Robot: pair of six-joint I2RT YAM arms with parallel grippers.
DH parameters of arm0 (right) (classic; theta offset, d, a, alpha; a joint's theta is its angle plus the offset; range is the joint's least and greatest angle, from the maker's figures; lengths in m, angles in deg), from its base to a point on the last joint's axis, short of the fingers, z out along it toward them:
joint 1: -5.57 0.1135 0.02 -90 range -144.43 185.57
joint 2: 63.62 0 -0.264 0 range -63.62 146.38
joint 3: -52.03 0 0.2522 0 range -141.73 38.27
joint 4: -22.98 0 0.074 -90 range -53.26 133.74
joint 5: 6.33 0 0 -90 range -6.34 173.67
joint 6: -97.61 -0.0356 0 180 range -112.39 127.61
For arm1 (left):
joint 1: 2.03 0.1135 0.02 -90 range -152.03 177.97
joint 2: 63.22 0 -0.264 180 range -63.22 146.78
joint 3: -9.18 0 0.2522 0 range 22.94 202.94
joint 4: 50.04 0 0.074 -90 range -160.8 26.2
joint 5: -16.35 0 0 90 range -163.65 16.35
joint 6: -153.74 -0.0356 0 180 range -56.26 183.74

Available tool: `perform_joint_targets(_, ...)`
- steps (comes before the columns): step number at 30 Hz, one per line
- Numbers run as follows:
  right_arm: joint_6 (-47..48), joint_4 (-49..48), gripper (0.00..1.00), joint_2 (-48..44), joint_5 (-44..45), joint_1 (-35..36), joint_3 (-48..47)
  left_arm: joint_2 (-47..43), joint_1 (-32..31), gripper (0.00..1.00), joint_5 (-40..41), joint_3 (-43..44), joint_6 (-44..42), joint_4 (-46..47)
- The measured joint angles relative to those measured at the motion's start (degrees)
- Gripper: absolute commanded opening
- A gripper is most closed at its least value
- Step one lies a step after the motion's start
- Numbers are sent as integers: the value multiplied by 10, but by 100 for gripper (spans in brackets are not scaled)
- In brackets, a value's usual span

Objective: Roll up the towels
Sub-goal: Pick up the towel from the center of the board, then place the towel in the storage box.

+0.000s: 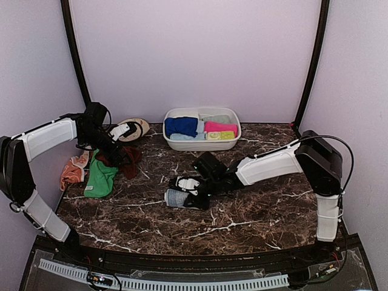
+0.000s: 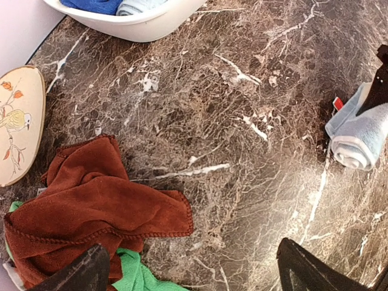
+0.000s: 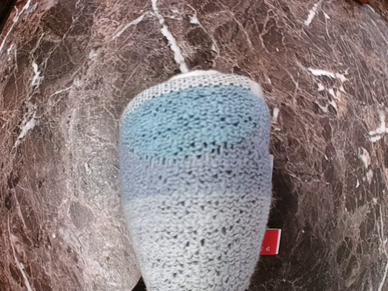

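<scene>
I will move my right gripper outward to the white tub, then lower the light blue roll onto the pink and yellow towels, as rolled towels lie there.
A rolled light blue towel (image 1: 177, 198) (image 2: 357, 133) lies mid-table. It fills the right wrist view (image 3: 194, 194), with a red tag (image 3: 272, 241) on its side. My right gripper (image 1: 193, 189) is closed round the roll's near end, and the cloth hides its fingers. At the left a rust-brown towel (image 1: 124, 159) (image 2: 91, 200) lies crumpled over a green towel (image 1: 100, 179) (image 2: 136, 276). A peach dotted towel (image 1: 73, 171) sits at the table's left edge. My left gripper (image 1: 126, 131) (image 2: 194, 273) hangs wide open above the brown towel's edge, holding nothing.
A white rectangular tub (image 1: 203, 145) (image 2: 145, 27) at the back centre holds rolled towels: royal blue (image 1: 180, 126), pink (image 1: 220, 127) and others. A cream leaf-pattern plate (image 1: 140, 124) (image 2: 18, 121) lies at the back left, just beyond my left gripper.
</scene>
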Motion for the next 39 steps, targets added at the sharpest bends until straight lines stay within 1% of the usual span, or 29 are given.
perform_joint_targets(4, -30, 25, 0, -2, -24, -32, -11, -5, 1, 99, -4, -2, -2, 2)
perform_joint_targets(9, -58, 64, 0, -14, -19, -115, -56, -5, 14, 99, -4, -2, -2, 2)
perform_joint_targets(13, -53, 82, 0, -16, 22, -189, -172, -5, 23, 99, -3, -2, -2, 2)
perform_joint_targets(16, -36, 88, 0, -16, 62, -226, -262, -5, 28, 99, -2, -2, -2, 2)
perform_joint_targets(20, 17, 82, 0, -10, 134, -253, -367, -5, 32, 99, -1, -2, -2, 2)
perform_joint_targets(23, 76, 59, 0, 16, 182, -261, -434, -1, 35, 99, 0, -2, -2, 2)
perform_joint_targets(26, 148, 9, 0, 44, 227, -263, -438, 12, 38, 99, 4, 5, -2, 2)
perform_joint_targets(30, 221, -37, 0, 101, 261, -266, -408, 31, 42, 99, 10, 19, -2, 1)
perform_joint_targets(32, 235, -38, 0, 131, 261, -267, -399, 38, 42, 99, 13, 25, -2, -1)
perform_joint_targets(35, 249, -24, 0, 163, 243, -268, -359, 44, 42, 99, 17, 27, -2, -3)
perform_joint_targets(39, 255, -8, 0, 164, 219, -269, -340, 54, 44, 99, 19, 34, -2, -9)
